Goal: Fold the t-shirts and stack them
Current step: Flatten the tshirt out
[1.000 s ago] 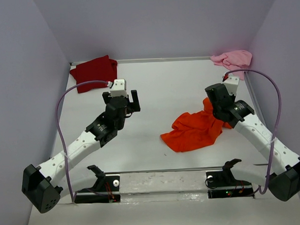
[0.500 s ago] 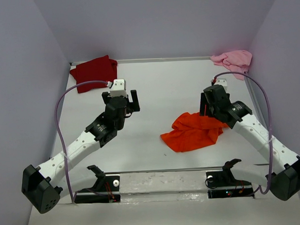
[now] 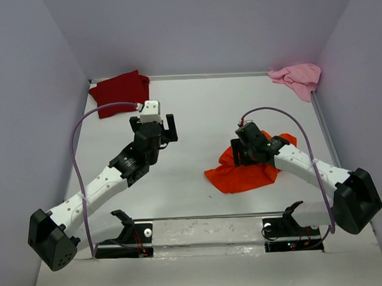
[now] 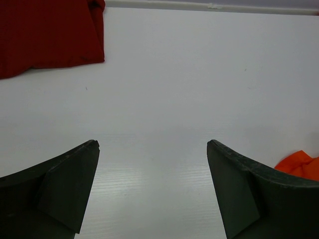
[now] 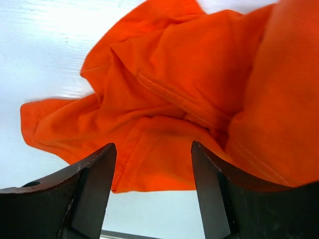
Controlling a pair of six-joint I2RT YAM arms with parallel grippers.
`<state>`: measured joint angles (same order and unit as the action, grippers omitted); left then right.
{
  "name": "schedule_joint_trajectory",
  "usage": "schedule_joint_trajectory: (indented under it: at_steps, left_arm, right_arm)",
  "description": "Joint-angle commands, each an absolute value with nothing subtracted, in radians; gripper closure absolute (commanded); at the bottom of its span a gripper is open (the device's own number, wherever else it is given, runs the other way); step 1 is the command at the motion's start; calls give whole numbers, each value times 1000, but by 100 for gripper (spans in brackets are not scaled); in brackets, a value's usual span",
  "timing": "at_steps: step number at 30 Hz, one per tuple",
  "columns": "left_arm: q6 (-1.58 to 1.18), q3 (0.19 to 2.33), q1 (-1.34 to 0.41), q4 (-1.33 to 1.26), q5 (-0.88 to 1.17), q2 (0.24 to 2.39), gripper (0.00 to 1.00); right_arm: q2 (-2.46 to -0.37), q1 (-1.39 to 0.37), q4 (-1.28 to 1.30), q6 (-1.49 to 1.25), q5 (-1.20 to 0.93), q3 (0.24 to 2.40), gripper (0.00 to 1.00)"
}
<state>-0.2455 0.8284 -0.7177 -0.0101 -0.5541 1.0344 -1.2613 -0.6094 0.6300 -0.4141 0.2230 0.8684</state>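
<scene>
I should lower my right gripper onto the orange t-shirt's creased fold (image 3: 238,169) (image 5: 153,120) just beyond its open fingers and close there, as the cloth still lies crumpled beneath it.
The bright orange t-shirt (image 3: 233,177) lies crumpled on the white table, right of centre. My right gripper (image 3: 237,154) hovers low over its left part, open. In the right wrist view the orange t-shirt (image 5: 174,94) fills the space beyond the right gripper (image 5: 152,147), with no cloth pinched between the fingers. A dark red t-shirt (image 3: 120,92) lies flat in the far left corner, and a pale pink one (image 3: 296,76) is bunched in the far right corner. My left gripper (image 3: 153,121) hangs open over bare table (image 4: 152,144), with the dark red t-shirt (image 4: 45,35) ahead to its left.
Lilac walls close in the table on the left, back and right. A raised rim (image 3: 207,75) runs along the far edge. A metal bar (image 3: 206,219) with the arm mounts crosses the near edge. An orange corner (image 4: 301,164) shows beside the left gripper's right finger.
The right gripper opened, letting go of the orange t-shirt, and swung left and down over it. The lifted cloth dropped onto the table. The left arm has not moved.
</scene>
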Motion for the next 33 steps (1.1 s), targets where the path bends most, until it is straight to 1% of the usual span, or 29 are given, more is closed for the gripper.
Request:
schedule_joint_trajectory:
  at_steps: [1,7,16,19,22,23,25,26,29,33]
  left_arm:
    - [-238,824,-709,-38,-575,1042,1]
    - [-239,824,-701,-38,-575,1042,1]
    - [-238,824,-696,-38,-571,1043,1]
    - [-239,824,-695,-40,-571,1042,1]
    - [-239,824,-693,-40,-569,1042,1]
    - [-239,822,-693,-40,-569,1042,1]
    - [-239,822,-693,-40,-569,1042,1]
    - [-238,822,-693,-40,-571,1040,1]
    - [-239,822,-693,-40,-569,1040,1]
    - [-238,822,-693,-40,-571,1040,1]
  right_arm:
    - [-1314,-644,517,-443,187,864,33]
    - [-1406,-653,480,-453,193,839,33]
    - [-1442,-653,502,-472,199,836,36]
    - [-1450,-653,502,-477,207,834,40]
    - [-1460,-653,500,-477,207,838,53]
    - [-1462,-653,500,-477,209,838,66]
    - [-1466,-653,502,-479,210,838,78]
    - [-1465,-653,502,-480,212,838,86]
    - [-1457,-653,505,-485,219,838,100]
    - [-1428,-653,515,-476,206,848,100]
